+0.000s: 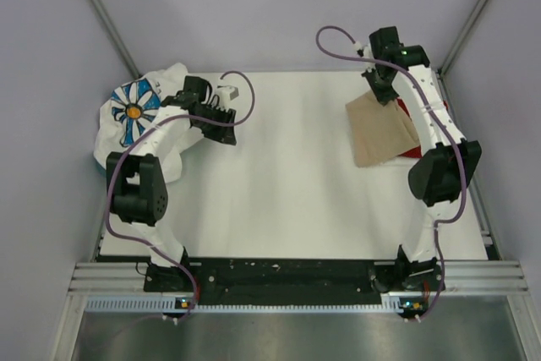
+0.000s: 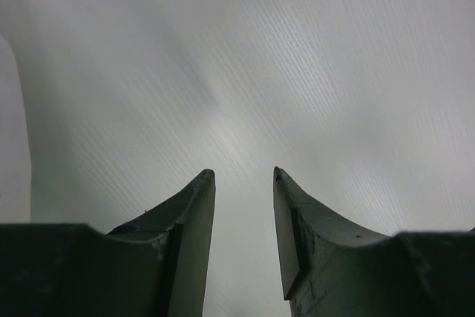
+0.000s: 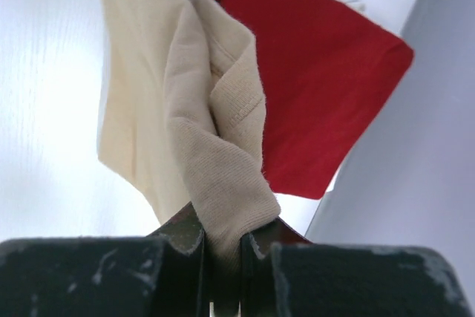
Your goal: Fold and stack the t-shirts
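I will move my right gripper to the right in the top view, over the red shirt's edge by the wall (image 3: 360, 124), which is uncovered, and let go of the tan cloth.
The tan t-shirt (image 1: 380, 131) lies folded at the right of the table, over the dark red t-shirt (image 1: 411, 151), a broad part of which shows to its right. My right gripper (image 1: 380, 90) is shut on the tan shirt's far corner and lifts it; the wrist view shows tan cloth (image 3: 223, 183) pinched between the jaws, with the red shirt (image 3: 312, 72) flat beneath. The white daisy t-shirt (image 1: 139, 116) lies crumpled at the far left. My left gripper (image 1: 221, 123) is open and empty beside it, over bare table; its fingers (image 2: 185, 235) stand apart.
The white table top (image 1: 279, 183) fills the middle. Grey enclosure walls stand close on the left, right and back. The red shirt lies near the right wall (image 3: 438, 146). The arm bases sit on the black rail (image 1: 279, 278) at the near edge.
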`<state>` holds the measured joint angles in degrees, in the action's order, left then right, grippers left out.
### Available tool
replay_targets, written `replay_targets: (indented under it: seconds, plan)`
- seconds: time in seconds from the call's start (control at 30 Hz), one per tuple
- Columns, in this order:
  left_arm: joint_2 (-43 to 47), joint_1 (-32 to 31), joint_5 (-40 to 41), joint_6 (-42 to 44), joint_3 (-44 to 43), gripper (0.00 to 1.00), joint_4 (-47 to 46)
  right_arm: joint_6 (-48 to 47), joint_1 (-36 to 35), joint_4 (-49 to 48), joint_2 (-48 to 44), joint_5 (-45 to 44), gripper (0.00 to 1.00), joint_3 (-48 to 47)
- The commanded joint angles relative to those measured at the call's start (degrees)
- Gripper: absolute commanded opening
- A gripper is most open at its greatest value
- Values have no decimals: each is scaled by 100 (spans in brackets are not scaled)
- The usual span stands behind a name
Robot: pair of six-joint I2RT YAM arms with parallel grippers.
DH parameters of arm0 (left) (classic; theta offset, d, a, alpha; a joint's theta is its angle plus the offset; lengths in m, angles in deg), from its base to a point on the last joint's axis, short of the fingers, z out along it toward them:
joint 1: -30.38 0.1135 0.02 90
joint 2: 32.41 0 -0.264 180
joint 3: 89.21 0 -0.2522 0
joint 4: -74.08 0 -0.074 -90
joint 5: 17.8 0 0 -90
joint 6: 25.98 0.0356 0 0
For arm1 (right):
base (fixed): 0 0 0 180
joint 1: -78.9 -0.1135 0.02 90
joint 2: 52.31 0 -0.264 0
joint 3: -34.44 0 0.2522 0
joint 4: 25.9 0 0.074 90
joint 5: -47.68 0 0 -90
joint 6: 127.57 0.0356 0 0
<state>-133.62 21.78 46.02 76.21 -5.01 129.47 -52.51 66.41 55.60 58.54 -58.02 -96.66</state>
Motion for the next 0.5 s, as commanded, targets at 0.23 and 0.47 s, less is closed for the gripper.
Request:
replay_targets:
  seconds: [0.23,0.47]
  plan:
    - [-74,8,-178,117,-93,41,39,-352,80,379,43,-495,0,-1133]
    - [-118,8,-204,135,-119,41,65,-633,141,380,-423,-232,0,-721]
